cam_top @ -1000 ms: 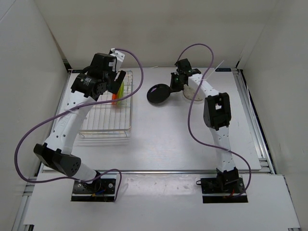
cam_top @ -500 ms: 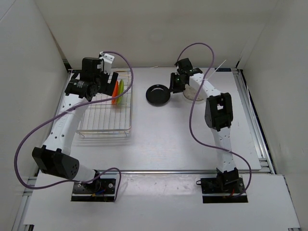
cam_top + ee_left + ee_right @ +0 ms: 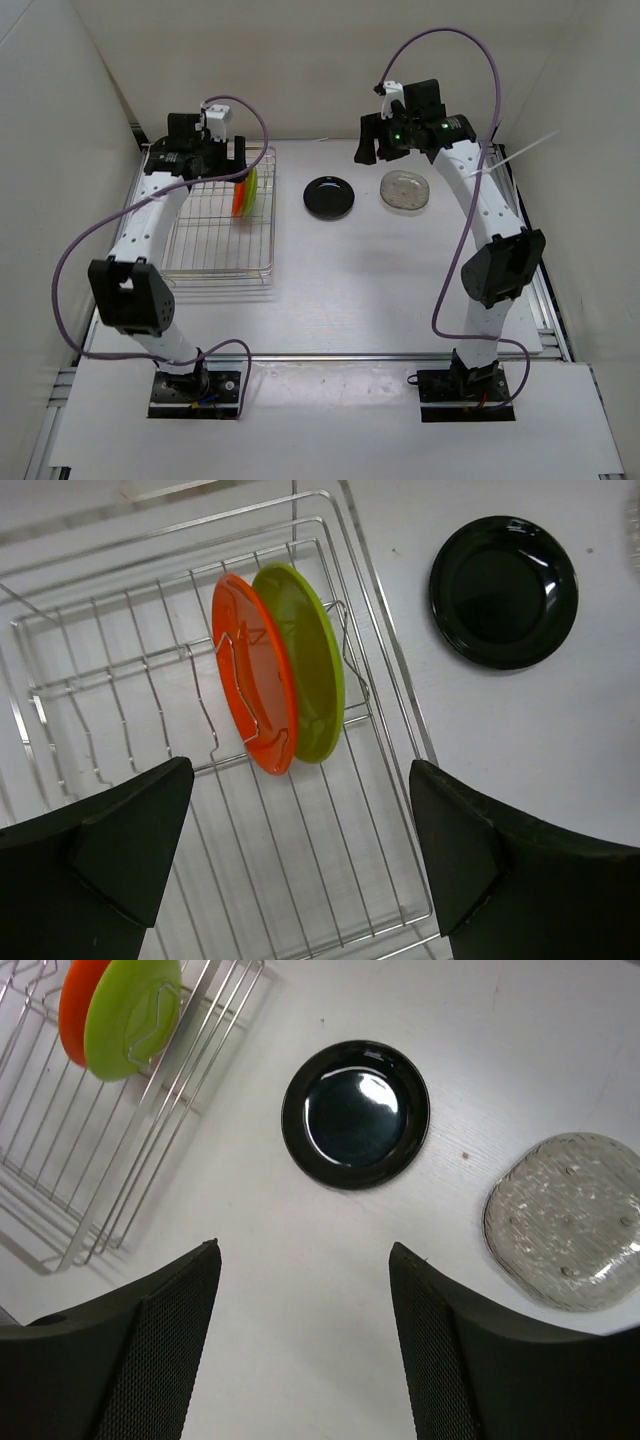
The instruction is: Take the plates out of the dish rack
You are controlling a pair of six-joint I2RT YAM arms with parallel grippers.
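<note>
My left gripper will move down toward the rack (image 3: pixel 270 222) next and bring its open fingers to both sides of the orange plate's rim, because that plate stands upright below the gripper.
The dish rack (image 3: pixel 270 222) (image 3: pixel 400 730) (image 3: pixel 120 1230) of silver wire stands at the table's left. An orange plate (image 3: pixel 238 196) (image 3: pixel 252 685) (image 3: pixel 78 990) and a lime green plate (image 3: pixel 250 187) (image 3: pixel 308 670) (image 3: pixel 130 1015) stand upright in its far right part. A black plate (image 3: pixel 329 197) (image 3: pixel 503 590) (image 3: pixel 356 1114) lies flat on the table right of the rack. Beside it lies a clear plate (image 3: pixel 405 191) (image 3: pixel 567 1220). My left gripper (image 3: pixel 205 168) (image 3: pixel 300 770) hovers open over the rack's far end. My right gripper (image 3: pixel 378 148) (image 3: pixel 305 1250) hangs open and empty above the table, just behind the black plate.
White walls (image 3: pixel 60 120) close in the table on the left, back and right. Purple cables (image 3: pixel 80 260) loop off both arms. Metal rails (image 3: pixel 525 240) run along the table's right side. Bare table (image 3: pixel 360 290) lies in front of the plates.
My right gripper opened and let go of the black plate, which now lies flat, then rose up and back. My left arm swung back over the rack's far end.
</note>
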